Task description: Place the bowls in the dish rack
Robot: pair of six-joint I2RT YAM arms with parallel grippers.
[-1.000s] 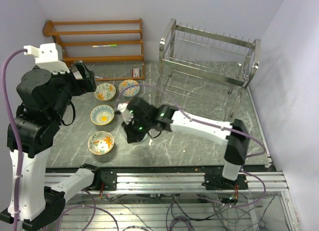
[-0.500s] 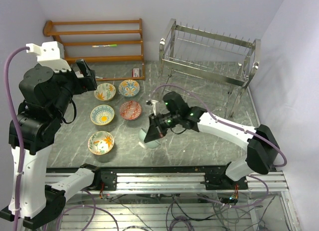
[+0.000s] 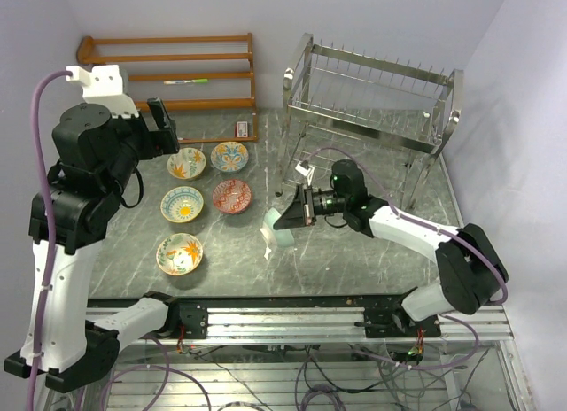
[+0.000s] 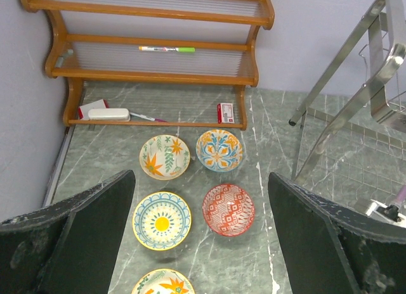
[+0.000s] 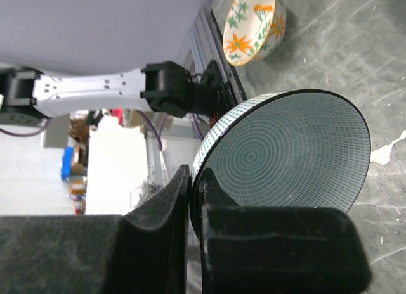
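The empty shelf-side end of the rack's lower level [image 3: 310,147] lies outward of my right gripper, so next it will move outward under the rack's upper level and release the mint green bowl.
My right gripper [image 3: 295,218] is shut on the rim of the pale mint green bowl [image 3: 278,231] and holds it on edge above the table, left of the dish rack [image 3: 372,119]. In the right wrist view both fingers [image 5: 181,205] pinch the bowl's rim [image 5: 285,154]. Five painted bowls sit on the table: orange-leaf [image 3: 187,163], blue-orange [image 3: 229,156], yellow-sun [image 3: 182,204], red [image 3: 231,196], orange-flower [image 3: 179,253]. My left gripper [image 3: 161,127] is open and empty, high above them [image 4: 200,243]; the red bowl [image 4: 228,210] and yellow-sun bowl [image 4: 161,220] show between its fingers.
A brown wooden shelf [image 3: 168,70] stands at the back left with a green marker [image 4: 166,49] on it. A small red box [image 3: 241,128] and a white eraser [image 4: 108,115] lie at its foot. Walls close the left, back and right sides.
My right gripper has lifted the mint green bowl away from the painted bowls and carried it right, toward the rack, uncovering the red bowl. The left arm has shifted slightly.
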